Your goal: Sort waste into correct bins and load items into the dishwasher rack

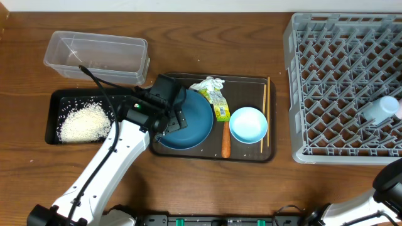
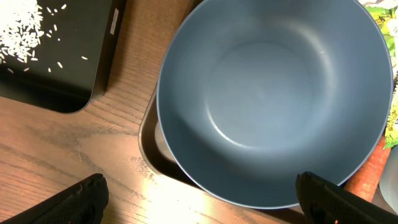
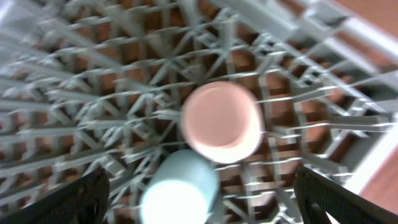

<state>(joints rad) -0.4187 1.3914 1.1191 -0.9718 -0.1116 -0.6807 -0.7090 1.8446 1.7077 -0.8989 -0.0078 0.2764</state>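
Observation:
I need to swing my right gripper off the rack (image 1: pixel 333 81) and down to the light blue bowl's rim beside the carrot (image 1: pixel 226 144), as the bowl remains unracked.
My left gripper (image 2: pixel 202 200) hangs open over the near rim of the large dark blue dish (image 2: pixel 273 99), holding nothing. The dish sits on the brown tray (image 1: pixel 245 80) beside the crumpled tissue (image 1: pixel 210 84), green-yellow wrapper (image 1: pixel 220 108), carrot (image 1: pixel 226 144), light blue bowl (image 1: pixel 248 124) and chopsticks (image 1: pixel 265 113). Rice (image 1: pixel 83 123) lies piled in the black tray (image 1: pixel 53 100). My right gripper (image 3: pixel 202 202) is open above the grey rack (image 1: pixel 333 81). A white cup (image 3: pixel 180 190) rests on the lattice between its spread fingers, untouched.
The clear tub (image 1: pixel 94 56) stands behind the black tray. A pinkish cup (image 3: pixel 221 121) rests in the rack next to the white one. Loose rice grains (image 2: pixel 59 62) dot the black tray. The rack fills the right side of the table.

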